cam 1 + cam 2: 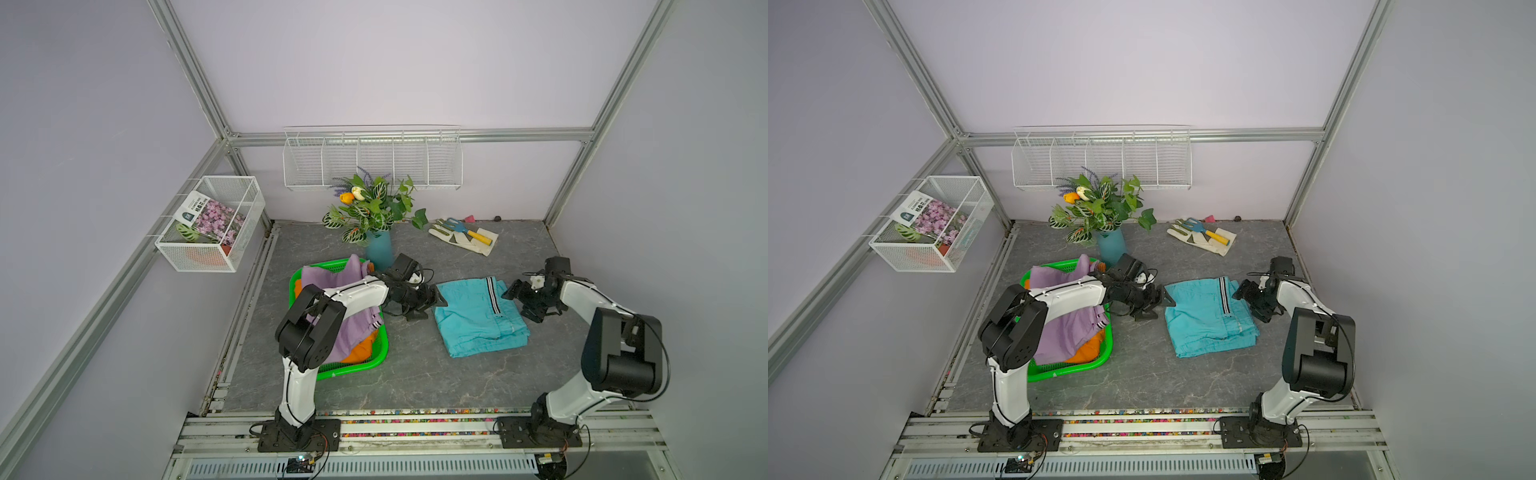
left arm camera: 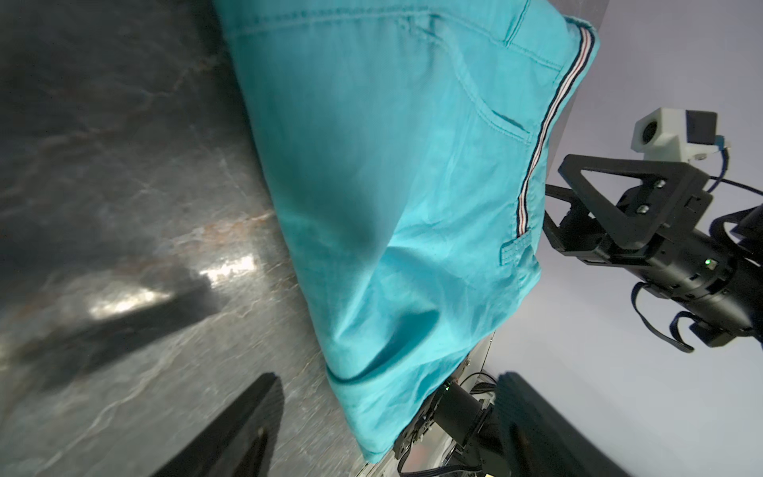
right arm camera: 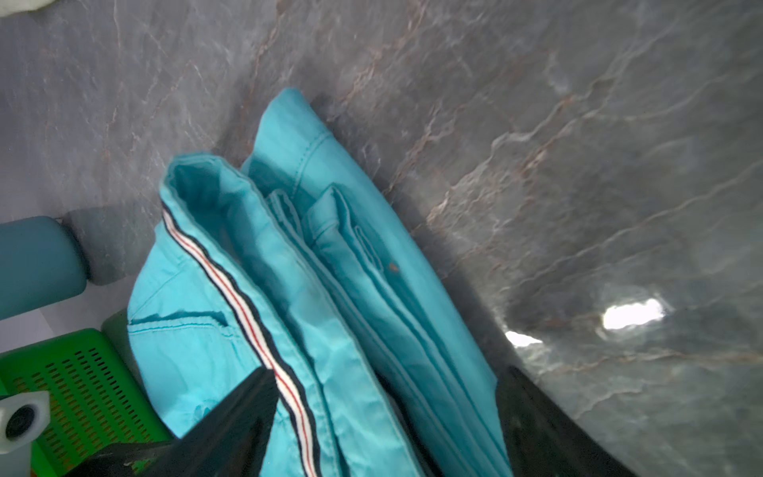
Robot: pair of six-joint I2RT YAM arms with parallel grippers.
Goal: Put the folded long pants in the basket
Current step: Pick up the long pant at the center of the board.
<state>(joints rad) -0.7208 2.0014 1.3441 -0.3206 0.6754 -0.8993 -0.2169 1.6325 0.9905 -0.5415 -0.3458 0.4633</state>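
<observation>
My left gripper goes down toward the tabletop around the teal pants' edge by the basket next and closes, since that edge still lies below the spread fingers.
The teal folded long pants (image 1: pixel 478 320) with a black-and-white side stripe lie flat on the grey table in both top views. My left gripper (image 1: pixel 436 305) is open at their left edge; in the left wrist view that edge (image 2: pixel 396 247) lies below the spread fingers (image 2: pixel 247 425). My right gripper (image 1: pixel 515 305) is open at their right edge, and the stacked folds (image 3: pixel 371 314) lie between its fingers (image 3: pixel 247 396). The green basket (image 1: pixel 365 365) at the left holds the lilac pants (image 1: pixel 357 328) on top of the orange pants (image 1: pixel 361 351).
A teal vase with plants (image 1: pixel 379 249) stands just behind the basket and my left wrist. White gloves with a garden tool (image 1: pixel 465 237) lie at the back right. A white wire box (image 1: pixel 212 224) and a long wire rack (image 1: pixel 372 162) hang on the walls.
</observation>
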